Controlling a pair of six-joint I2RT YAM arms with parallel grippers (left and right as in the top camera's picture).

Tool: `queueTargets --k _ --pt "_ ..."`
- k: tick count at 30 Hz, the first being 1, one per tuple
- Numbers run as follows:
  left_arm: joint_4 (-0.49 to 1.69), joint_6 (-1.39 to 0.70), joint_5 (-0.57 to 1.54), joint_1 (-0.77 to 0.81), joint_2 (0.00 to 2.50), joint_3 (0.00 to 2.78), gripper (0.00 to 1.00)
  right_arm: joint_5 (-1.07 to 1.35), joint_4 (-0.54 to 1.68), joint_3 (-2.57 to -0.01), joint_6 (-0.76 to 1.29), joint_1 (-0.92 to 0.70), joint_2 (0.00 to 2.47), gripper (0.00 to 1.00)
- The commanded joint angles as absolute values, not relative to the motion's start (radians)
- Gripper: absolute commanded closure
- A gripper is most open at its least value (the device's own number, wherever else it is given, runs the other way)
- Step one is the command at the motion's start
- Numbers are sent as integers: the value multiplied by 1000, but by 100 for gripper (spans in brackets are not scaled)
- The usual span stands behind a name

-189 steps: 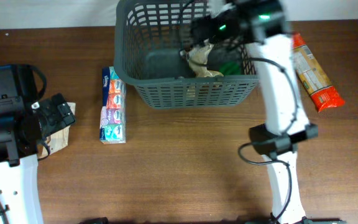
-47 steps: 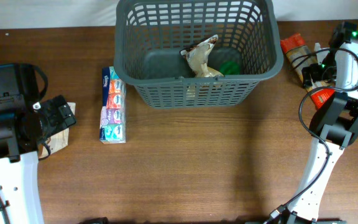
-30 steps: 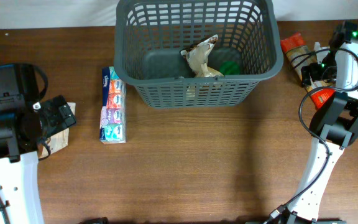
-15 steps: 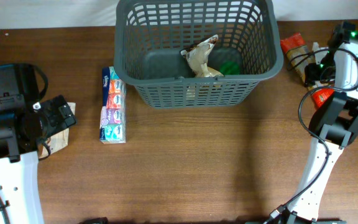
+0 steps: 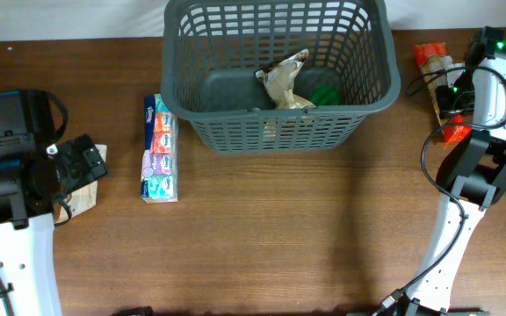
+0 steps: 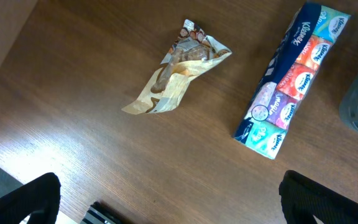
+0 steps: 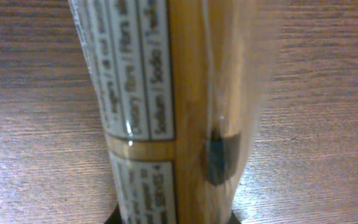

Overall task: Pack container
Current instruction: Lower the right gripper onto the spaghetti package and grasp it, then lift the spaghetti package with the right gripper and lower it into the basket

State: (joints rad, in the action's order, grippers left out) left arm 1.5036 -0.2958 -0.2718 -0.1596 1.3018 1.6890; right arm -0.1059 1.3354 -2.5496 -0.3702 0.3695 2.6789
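The roomy basket stands to the left of my right gripper in the overhead view. My right gripper should next lift over the basket's rim, then go down into the basket and let go of the orange packet.
The container [image 5: 275,132], a dark grey lattice basket, stands at the back centre with a crumpled brown packet [image 5: 281,81] and a green item [image 5: 325,94] inside. To its right a long orange packet [image 5: 432,66] lies on the table. My right gripper [image 5: 453,88] is over it and shut on it. In the right wrist view the packet [image 7: 166,93] fills the frame, and its printed label runs down between the dark jaw tips of the gripper [image 7: 173,214]. My left gripper [image 6: 166,208] hangs wide open above bare wood at the far left, holding nothing.
A pack of colourful tissue packets [image 5: 159,149] lies left of the basket, also seen in the left wrist view [image 6: 294,81]. A brown snack wrapper [image 6: 176,71] lies beyond the left gripper. In the overhead view the left arm [image 5: 25,175] half covers it.
My right gripper has closed on the orange packet. The packet has swung from slanted to nearly straight along the gripper. The left arm has not moved.
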Motion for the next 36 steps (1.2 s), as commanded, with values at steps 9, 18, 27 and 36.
queueTargets --k 9,18,27,36 --pt "1516 -298 -266 -165 1307 1700 1 67 1404 -2693 -226 365 2726 96" --pt "1526 -298 -266 -165 1307 1700 0 178 1553 -3095 -150 365 2663 96" --pt "1525 -298 -265 -165 1307 1700 1 269 1570 -3142 -113 343 2416 96" --pt "1526 -298 -265 -165 1307 1700 0 365 1501 -3142 -52 239 2158 96"
